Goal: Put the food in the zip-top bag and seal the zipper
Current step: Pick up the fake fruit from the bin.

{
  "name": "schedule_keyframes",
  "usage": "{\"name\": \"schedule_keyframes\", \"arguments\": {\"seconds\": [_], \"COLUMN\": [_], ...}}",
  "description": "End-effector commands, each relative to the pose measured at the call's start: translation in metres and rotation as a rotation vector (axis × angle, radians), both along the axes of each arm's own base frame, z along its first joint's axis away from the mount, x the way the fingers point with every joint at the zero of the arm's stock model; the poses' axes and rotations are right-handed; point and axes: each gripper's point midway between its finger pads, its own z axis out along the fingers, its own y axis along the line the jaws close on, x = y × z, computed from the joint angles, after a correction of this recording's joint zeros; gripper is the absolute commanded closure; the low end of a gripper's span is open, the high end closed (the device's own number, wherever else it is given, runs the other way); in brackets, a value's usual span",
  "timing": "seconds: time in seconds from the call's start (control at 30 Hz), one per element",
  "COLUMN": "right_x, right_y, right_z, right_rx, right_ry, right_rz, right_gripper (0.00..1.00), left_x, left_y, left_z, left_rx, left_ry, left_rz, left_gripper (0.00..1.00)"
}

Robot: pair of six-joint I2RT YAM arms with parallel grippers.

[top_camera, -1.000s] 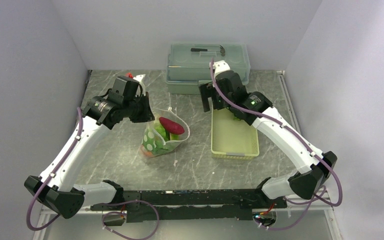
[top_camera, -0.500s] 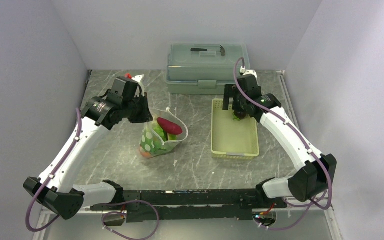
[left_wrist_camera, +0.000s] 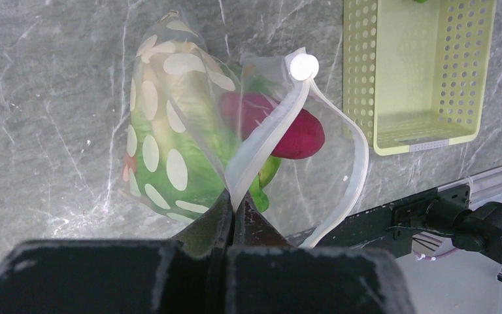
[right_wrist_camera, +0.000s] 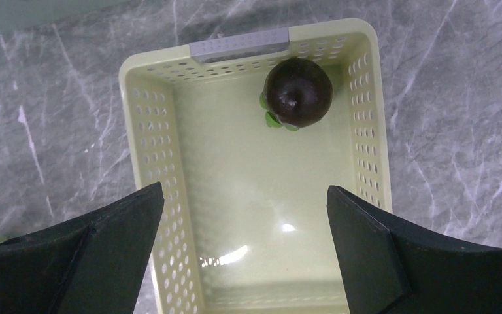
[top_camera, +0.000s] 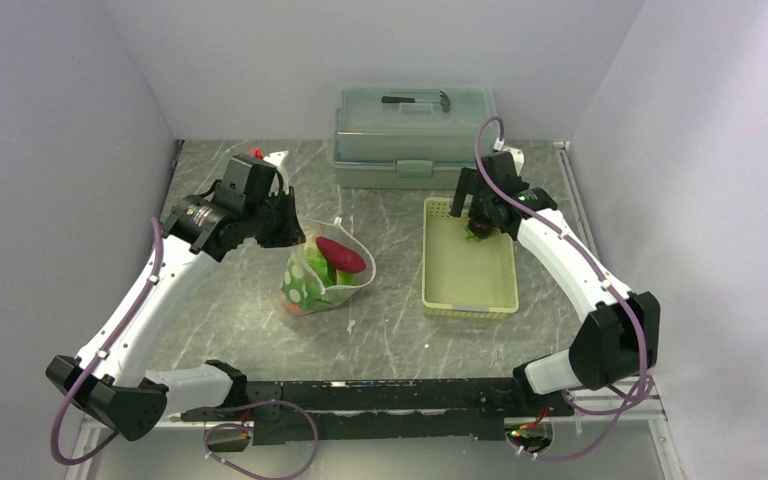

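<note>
The dark round piece (top_camera: 479, 228) (right_wrist_camera: 298, 92) is the only one left in the tray. I need to move my right gripper down into the tray's far end, open fingers on either side of it.
The clear polka-dot zip-top bag (top_camera: 312, 282) stands at centre left with its mouth open. It holds green lettuce (left_wrist_camera: 189, 140) and the magenta-purple root (top_camera: 341, 253), which pokes out of the mouth (left_wrist_camera: 287, 127). My left gripper (left_wrist_camera: 235, 208) is shut on the bag's zipper strip (left_wrist_camera: 265, 147) at the mouth edge and holds it up. My right gripper (right_wrist_camera: 245, 209) is open above the yellow-green perforated tray (top_camera: 440, 285). A dark round piece (right_wrist_camera: 298, 92) with green leaves lies at the tray's far end; in the top view it (top_camera: 478, 235) sits under the right gripper.
A lidded grey-green box (top_camera: 415, 120) stands at the back centre. The tray (right_wrist_camera: 150, 131) holds only the dark piece. White walls close in the left, back and right sides. A black rail (top_camera: 380, 395) runs along the near edge.
My right arm has swung from near the box, rightwards and down over the tray's far end. The left gripper and bag have stayed almost still.
</note>
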Motion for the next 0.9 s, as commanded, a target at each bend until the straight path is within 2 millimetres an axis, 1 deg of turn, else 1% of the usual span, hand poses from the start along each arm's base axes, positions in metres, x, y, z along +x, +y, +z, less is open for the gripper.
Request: {"name": "schedule_keyframes", "arguments": {"seconds": [0.0,0.13,0.37,0.67,0.87], "right_x": [0.022,0.031,0.042,0.06,0.068], "right_y": [-0.012,-0.019,-0.027,-0.036,-0.033], "right_z": [-0.014,-0.036,-0.059,-0.077,-0.091], "right_rx": [-0.016,-0.027,-0.045,-0.079,-0.076], "right_ry": [-0.016,0.04,0.082,0.11,0.135], "right_rz": [-0.092,-0.132,-0.162,-0.179,-0.157], "right_gripper": [0.0,0.0,0.0,0.01,0.03], "left_x": [0.002,0.0,0.002,0.004,0.004], "left_y": [0.003,0.005,0.006,0.002,0.005], "left_z": [0.017,0.017,0.017,0.015,0.018], "left_rx": [-0.025,-0.021,-0.015,-0.018,-0.01], "left_ry": [-0.071,-0.075,-0.073,-0.062,-0.064], "left_rz": [0.002,0.006,0.011,0.002,0.012], "left_gripper": [1.0,1.0,1.0,1.0,1.0]}}
